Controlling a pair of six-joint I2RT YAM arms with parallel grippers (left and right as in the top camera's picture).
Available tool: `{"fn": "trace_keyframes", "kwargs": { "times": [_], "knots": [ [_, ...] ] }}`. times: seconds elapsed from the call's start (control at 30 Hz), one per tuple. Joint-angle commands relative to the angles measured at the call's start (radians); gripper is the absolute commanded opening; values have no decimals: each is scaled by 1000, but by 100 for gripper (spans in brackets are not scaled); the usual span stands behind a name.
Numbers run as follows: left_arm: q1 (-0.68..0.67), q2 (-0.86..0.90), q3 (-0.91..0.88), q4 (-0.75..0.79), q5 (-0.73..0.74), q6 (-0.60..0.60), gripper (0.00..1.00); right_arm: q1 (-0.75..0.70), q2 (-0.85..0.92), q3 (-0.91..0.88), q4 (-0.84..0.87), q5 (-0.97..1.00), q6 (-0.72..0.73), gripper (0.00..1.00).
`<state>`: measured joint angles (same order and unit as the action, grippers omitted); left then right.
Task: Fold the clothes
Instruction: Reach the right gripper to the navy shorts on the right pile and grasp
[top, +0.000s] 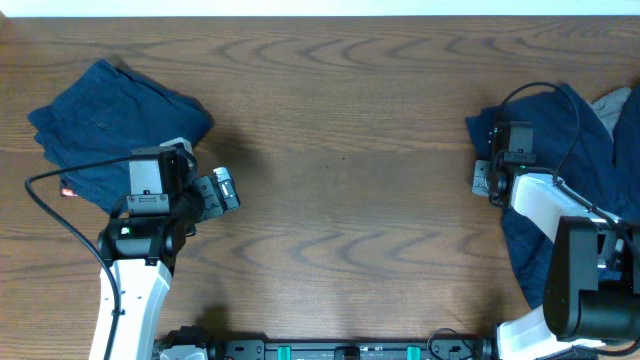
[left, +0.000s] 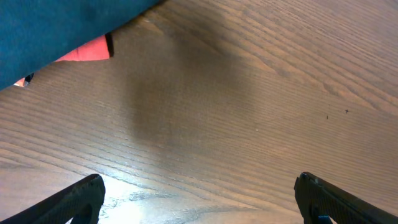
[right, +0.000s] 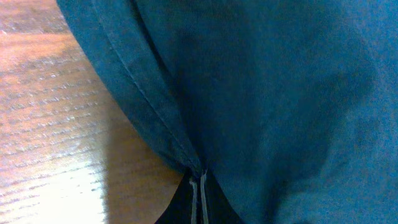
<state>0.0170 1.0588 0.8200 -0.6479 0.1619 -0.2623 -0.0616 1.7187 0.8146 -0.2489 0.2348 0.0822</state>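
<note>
The navy garment lies bunched, so the robot's right gripper should next lift and swing outward over the bare wood beside the heap to let go of the fold.
A folded navy garment (top: 110, 125) lies at the far left of the table; its edge and a red tag (left: 87, 51) show at the top left of the left wrist view. My left gripper (top: 222, 190) is open and empty over bare wood (left: 199, 199), just right of that garment. A heap of navy clothes (top: 585, 160) lies at the right edge. My right gripper (top: 487, 180) is shut on a fold of navy cloth (right: 249, 93) at the heap's left edge, fingers pinching its seam (right: 198, 183).
A grey piece of cloth (top: 622, 105) lies at the far right on the heap. Black cables run along both arms. The wooden table (top: 340, 150) stretches between the two piles. A rail (top: 330, 350) runs along the front edge.
</note>
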Motion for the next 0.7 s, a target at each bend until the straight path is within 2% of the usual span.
{"fn": "trace_keyframes", "kwargs": {
  "times": [0.0,0.23,0.4,0.57,0.67],
  "knots": [
    [4,0,19,-2,10,2,98,-5,-72,31,-45,-2,36,1],
    [4,0,19,-2,11,2,98,-5,-312,227,-259,-91,34,1],
    [4,0,19,-3,11,2,98,-3,-448,270,-314,-216,-39,1],
    [4,0,19,-2,11,2,98,5,-477,269,-409,-493,-58,1],
    [4,0,19,1,11,2,98,42,-473,269,-375,-697,-42,1]
  ]
}}
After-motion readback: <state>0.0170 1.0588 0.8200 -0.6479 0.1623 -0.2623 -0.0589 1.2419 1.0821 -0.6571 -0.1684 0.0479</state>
